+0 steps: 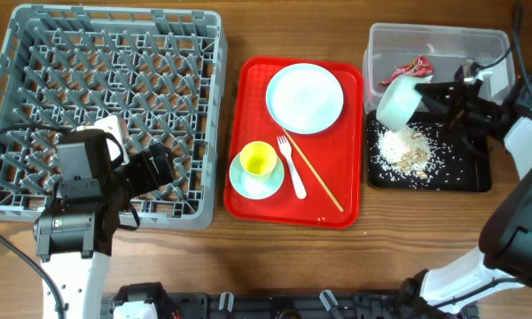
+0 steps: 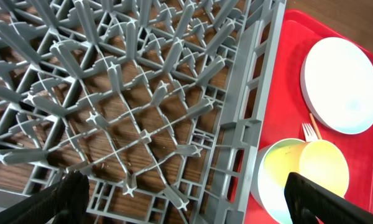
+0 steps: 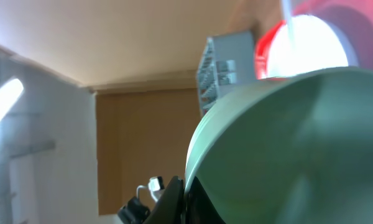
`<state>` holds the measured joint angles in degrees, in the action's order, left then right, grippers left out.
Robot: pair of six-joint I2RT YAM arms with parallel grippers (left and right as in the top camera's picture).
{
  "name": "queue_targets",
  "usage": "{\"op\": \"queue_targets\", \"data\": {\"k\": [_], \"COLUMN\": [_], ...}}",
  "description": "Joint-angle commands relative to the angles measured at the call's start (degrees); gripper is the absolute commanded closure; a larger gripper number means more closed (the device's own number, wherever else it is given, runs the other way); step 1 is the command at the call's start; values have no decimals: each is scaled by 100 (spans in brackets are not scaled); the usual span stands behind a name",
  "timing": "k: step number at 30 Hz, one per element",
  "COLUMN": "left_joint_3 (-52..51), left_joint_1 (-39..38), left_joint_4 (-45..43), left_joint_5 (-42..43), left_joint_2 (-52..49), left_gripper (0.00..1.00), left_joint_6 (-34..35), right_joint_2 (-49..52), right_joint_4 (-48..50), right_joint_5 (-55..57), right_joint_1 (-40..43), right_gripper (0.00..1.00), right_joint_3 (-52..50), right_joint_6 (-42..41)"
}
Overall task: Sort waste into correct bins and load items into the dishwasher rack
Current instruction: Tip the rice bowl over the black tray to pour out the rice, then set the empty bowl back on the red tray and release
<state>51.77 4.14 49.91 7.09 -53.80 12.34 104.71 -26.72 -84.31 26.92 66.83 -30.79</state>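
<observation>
I need to move my right gripper to the left in the overhead view next, then down, to release the bowl upright on the white plate point(image 1: 304, 97) point(image 3: 306, 48), because the bowl's scraps are dumped.
My right gripper point(image 1: 420, 91) is shut on the rim of the pale green bowl point(image 1: 396, 103) and holds it tilted on its side over the black tray point(image 1: 475, 174). Rice scraps point(image 1: 404, 151) lie in that tray. The bowl point(image 3: 298, 143) fills the right wrist view, with my finger point(image 3: 185, 193) clamped on its rim. The red wrapper point(image 1: 411, 68) lies in the clear tub point(image 1: 443, 39). My left gripper point(image 1: 172, 165) is open and empty over the front right of the grey rack point(image 1: 35, 35), which also shows in the left wrist view point(image 2: 236, 124) under the gripper point(image 2: 186, 205). I cannot make out the tissue.
The red serving tray point(image 1: 248, 177) holds the white plate point(image 1: 305, 97), the yellow cup point(image 1: 258, 159) inside the pale blue bowl point(image 1: 241, 180), the white fork point(image 1: 294, 171) and the chopstick point(image 1: 319, 177). The left wrist view shows the plate point(image 2: 342, 84) and cup point(image 2: 323, 168).
</observation>
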Motion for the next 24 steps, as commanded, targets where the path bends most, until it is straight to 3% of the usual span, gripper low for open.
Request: {"op": "queue_targets", "data": {"k": [1,13,24], "left_joint_3": [101,101,101], "left_joint_1": [15,15,15], "left_joint_4": [-11,-13,-13], "left_joint_5": [-57,-57,-57], "left_joint_2": [0,0,0], "left_gripper": [0,0,0], "left_joint_6": [9,9,9], "right_joint_2": [31,-507,-1690], "right_joint_4": [-363,-1108,-966], "right_joint_5": [931,2734,5466], "right_joint_1": [-275,-1189,-3012], "right_gripper": [96,96,96], "right_joint_3": [17,61,197], "right_joint_6": [55,474,1360]}}
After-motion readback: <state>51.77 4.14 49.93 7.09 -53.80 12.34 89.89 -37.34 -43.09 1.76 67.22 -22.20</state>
